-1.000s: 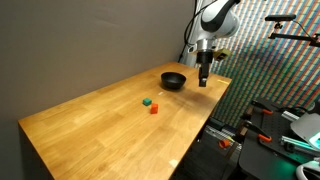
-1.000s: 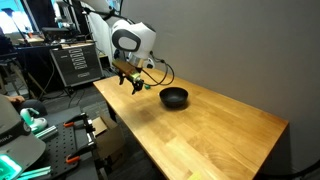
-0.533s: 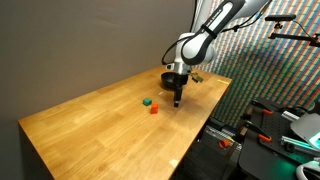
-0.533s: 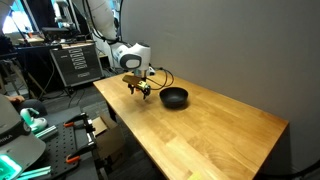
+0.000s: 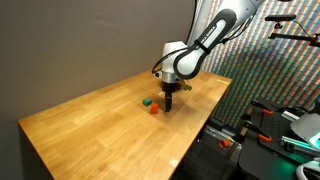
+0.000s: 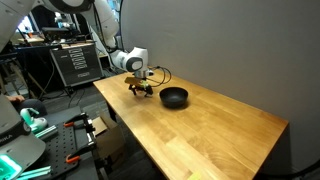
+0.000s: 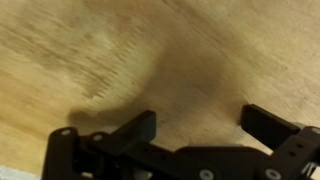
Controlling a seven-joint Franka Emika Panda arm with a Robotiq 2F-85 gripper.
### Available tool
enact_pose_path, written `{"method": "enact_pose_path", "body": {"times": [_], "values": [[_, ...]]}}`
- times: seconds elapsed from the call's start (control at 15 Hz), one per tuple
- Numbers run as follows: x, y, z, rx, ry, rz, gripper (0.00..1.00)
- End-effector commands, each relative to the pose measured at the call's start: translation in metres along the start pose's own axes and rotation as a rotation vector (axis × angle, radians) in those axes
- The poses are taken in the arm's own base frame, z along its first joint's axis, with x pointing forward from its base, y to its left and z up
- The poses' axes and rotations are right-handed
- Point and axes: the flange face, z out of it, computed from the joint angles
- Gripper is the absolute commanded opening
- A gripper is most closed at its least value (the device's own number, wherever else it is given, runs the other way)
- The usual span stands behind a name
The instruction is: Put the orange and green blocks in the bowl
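Observation:
My gripper moves low across the table next, away from the black bowl, before closing around the orange block, since only wood lies between its fingers.
A small green block and an orange block sit side by side on the wooden table. My gripper hangs just above the table, a little to the right of the blocks and not touching them. The black bowl stands on the table just beyond the gripper; in the exterior view that shows the blocks, the arm covers it. In the wrist view the fingers are spread apart with only bare wood between them. The blocks do not show in the wrist view.
The table's edge runs close to the gripper. Past it are equipment racks and clamps. A grey wall backs the table. Equipment carts stand behind the arm.
The arm has swung from beside the bowl toward the blocks and come down close to the table. The blocks and bowl have not moved.

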Motion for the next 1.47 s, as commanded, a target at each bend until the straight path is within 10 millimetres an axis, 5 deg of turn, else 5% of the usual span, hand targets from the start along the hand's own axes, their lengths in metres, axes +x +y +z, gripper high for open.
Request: {"method": "enact_pose_path", "body": {"times": [0.0, 0.53, 1.13, 1.2, 1.4], "values": [[0.029, -0.018, 0.006, -0.028, -0.028, -0.012, 1.0], [0.054, -0.056, 0.001, -0.085, -0.069, -0.094, 1.0], [0.075, -0.065, -0.011, -0.137, -0.025, -0.159, 1.0], [0.076, -0.065, -0.012, -0.147, -0.029, -0.165, 0.75], [0.081, -0.065, -0.016, -0.165, -0.018, -0.175, 0.59]]}}
